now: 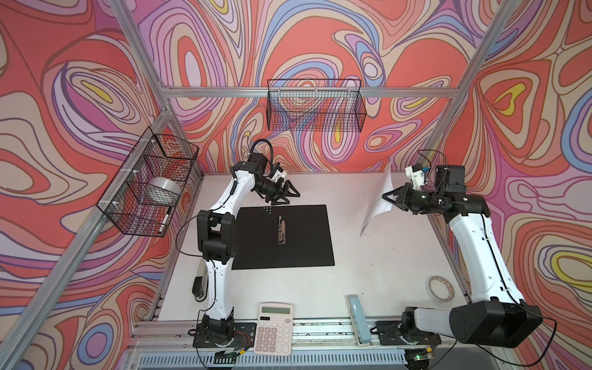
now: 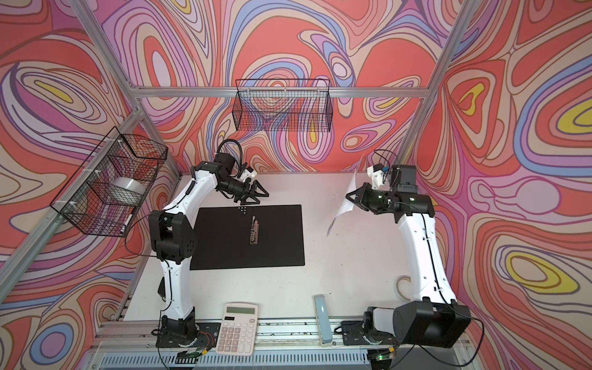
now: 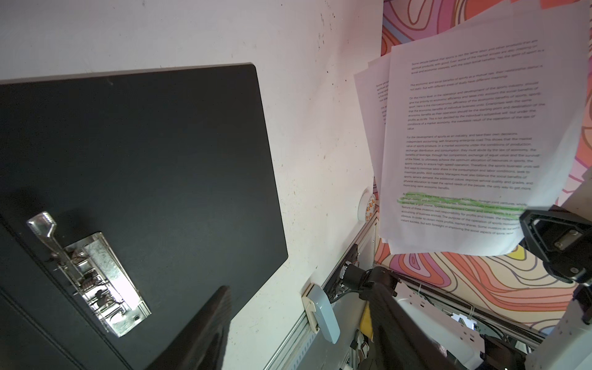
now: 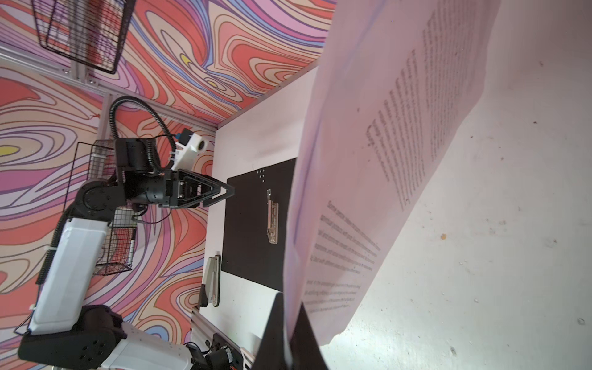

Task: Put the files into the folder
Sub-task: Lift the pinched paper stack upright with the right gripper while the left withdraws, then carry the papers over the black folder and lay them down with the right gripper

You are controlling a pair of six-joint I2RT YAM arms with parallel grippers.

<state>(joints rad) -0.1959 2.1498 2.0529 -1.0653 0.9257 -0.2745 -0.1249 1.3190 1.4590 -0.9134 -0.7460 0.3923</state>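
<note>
My right gripper holds the files and will next swing toward the folder (image 1: 304, 243) and go down beside the folder's edge that faces the files to release them, because the black inside lies bare.
The folder (image 1: 304, 243) lies open on the table, black inside up, with its metal spine clip (image 1: 282, 232) in the middle; it shows in both top views (image 2: 224, 243). My right gripper (image 1: 384, 196) is shut on a lower corner of the files (image 1: 378, 208), white printed sheets hanging tilted in the air to the right of the folder. The right wrist view shows the files (image 4: 384, 160) pinched between the jaws of the right gripper (image 4: 290, 336). My left gripper (image 1: 290, 197) hovers open and empty over the middle of the folder's far edge. In the left wrist view the files (image 3: 474, 144) show green-highlighted lines.
A white calculator (image 1: 274, 328) and a pale blue stapler (image 1: 358, 320) lie at the front edge. A tape roll (image 1: 441, 288) sits by the right arm. Wire baskets hang on the back wall (image 1: 315, 105) and the left wall (image 1: 150, 179).
</note>
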